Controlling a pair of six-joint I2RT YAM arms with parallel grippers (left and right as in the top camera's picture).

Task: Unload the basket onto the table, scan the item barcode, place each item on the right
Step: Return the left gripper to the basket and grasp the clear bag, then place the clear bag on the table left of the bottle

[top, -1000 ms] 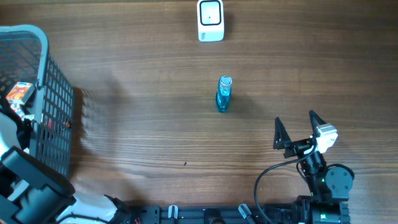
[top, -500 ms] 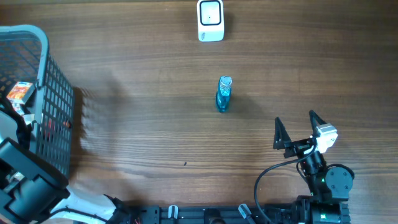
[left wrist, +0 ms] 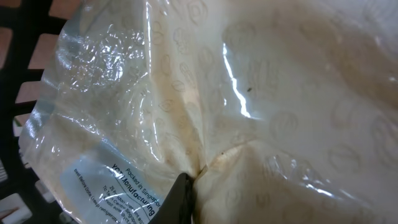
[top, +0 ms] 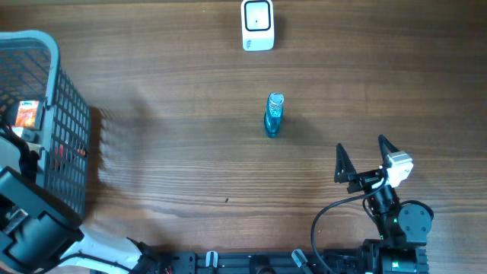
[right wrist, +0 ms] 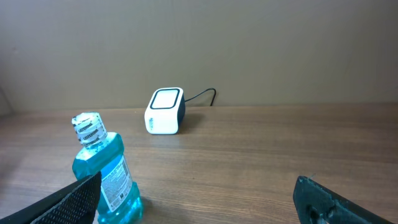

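Observation:
Next, my left gripper raises the packet out of the basket before it goes across toward the blue bottle (top: 274,115), since the tabletop between them lies bare.
The left wrist view is filled by a clear plastic packet (left wrist: 249,93) of pale flat contents with a printed label. My left gripper (left wrist: 186,199) is shut on a fold of this packet, with only one dark fingertip (left wrist: 177,202) showing. From overhead, the left arm (top: 27,221) reaches into the basket (top: 55,53), and its gripper is hidden there. A white scanner (top: 258,24) (right wrist: 165,111) stands at the far edge. A blue bottle (top: 274,114) (right wrist: 102,168) stands upright mid-table. My right gripper (top: 364,157) (right wrist: 198,186) is open and empty, near the bottle's right side.
The dark mesh basket with a grey rim sits at the left edge and holds an orange box (top: 27,114). A black cable (right wrist: 202,96) runs from the scanner. Bare wooden tabletop (top: 175,152) lies between basket, bottle and scanner.
My left gripper has closed on the plastic packet inside the basket, and the left arm shifted slightly. The orange box turned a little. The right arm has not moved.

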